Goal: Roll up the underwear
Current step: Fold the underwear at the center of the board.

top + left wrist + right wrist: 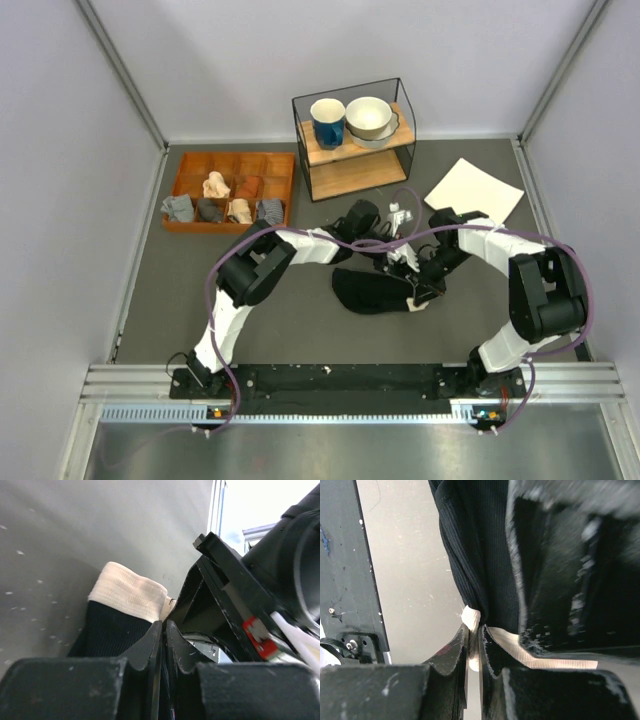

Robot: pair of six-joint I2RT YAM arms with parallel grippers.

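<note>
The right gripper carries the underwear's pinched fold outward over the unpinched part of the waistband next and lets go there, since that part lies outward of the right gripper.
The underwear (368, 292) is black fabric with a cream-beige waistband (416, 303) and lies bunched on the grey table between the arms. My left gripper (393, 262) is at its far edge. In the left wrist view its fingertips (164, 626) are pressed together on black fabric (107, 630), with the waistband (131, 593) just beyond. My right gripper (421, 291) is at the garment's right end. In the right wrist view (474, 629) it is shut on a fold of the waistband (471, 617), with black fabric (480, 545) above it.
A wooden tray (230, 227) with several small rolled garments stands at the back left. A wire shelf (353, 172) holding a blue mug (328, 122) and white bowls (369, 118) stands behind the grippers. A white sheet (474, 190) lies at the back right.
</note>
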